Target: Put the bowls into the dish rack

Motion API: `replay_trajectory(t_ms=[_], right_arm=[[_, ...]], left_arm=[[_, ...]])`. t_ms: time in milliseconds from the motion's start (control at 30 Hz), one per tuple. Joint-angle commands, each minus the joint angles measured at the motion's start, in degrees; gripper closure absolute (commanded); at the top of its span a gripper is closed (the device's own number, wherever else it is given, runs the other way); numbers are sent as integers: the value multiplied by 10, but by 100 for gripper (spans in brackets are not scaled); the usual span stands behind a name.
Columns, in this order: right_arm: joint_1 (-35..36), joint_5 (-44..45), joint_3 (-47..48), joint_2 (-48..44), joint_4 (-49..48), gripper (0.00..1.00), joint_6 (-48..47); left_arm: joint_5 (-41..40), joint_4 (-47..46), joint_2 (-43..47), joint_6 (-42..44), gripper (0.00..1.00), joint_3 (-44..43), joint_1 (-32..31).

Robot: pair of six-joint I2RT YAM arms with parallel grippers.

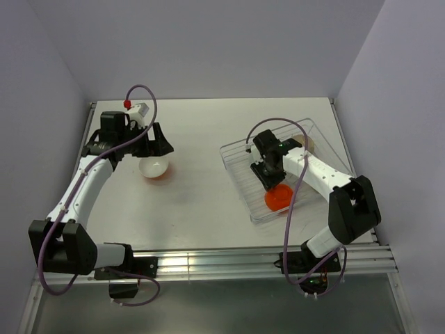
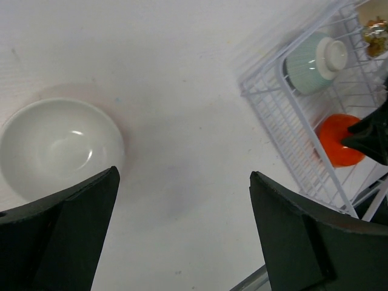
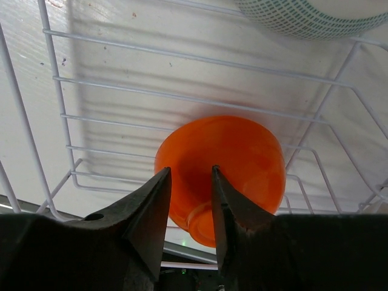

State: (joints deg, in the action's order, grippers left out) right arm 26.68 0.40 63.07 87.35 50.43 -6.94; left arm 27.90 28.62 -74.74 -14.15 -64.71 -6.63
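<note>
My left gripper comes down to the left in the top view next, onto the white-inside bowl's rim (image 1: 140, 168) (image 2: 3, 159) opposite the rack, since its fingers are still too high.
A bowl, white inside and orange-red outside (image 1: 154, 169), stands upright on the table at the left. It also shows in the left wrist view (image 2: 60, 145). My left gripper (image 1: 157, 147) hovers just above and beside it, jaws wide open and empty (image 2: 182, 233). The dish rack (image 1: 236, 156) lies at the right. An orange bowl (image 1: 278, 199) lies tilted in its near part, foot towards the camera (image 3: 236, 157). My right gripper (image 1: 270, 182) is right over it, jaws a narrow gap apart (image 3: 190, 173), nothing between them. A mint green bowl (image 2: 310, 60) sits further back in the rack.
The rack's wire ribs (image 3: 60, 121) and raised rim surround the right gripper. The mint bowl's dotted rim (image 3: 303, 15) is just beyond it. A small beige thing (image 1: 313, 144) shows at the rack's far corner. Bare table lies between the white-inside bowl and the rack (image 2: 267, 91).
</note>
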Motion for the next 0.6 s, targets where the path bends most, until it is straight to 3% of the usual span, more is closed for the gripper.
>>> replay_trajectory(t_ms=[0,100,233,333,567], right_arm=[[-3,3,26,-17,15,59,0],[-3,-15,53,-30,27,49,3],[-3,-30,89,-60,36,26,3],[-5,-51,115,-80,41,16,-1],[-36,-145,167,-113,43,12,3]], left_arm=[[-31,28,5,29,5,7,22],[-39,36,7,40,3,16,52],[-59,59,-7,71,0,19,78],[-77,61,-18,90,1,27,104],[-92,48,-75,129,9,42,125]])
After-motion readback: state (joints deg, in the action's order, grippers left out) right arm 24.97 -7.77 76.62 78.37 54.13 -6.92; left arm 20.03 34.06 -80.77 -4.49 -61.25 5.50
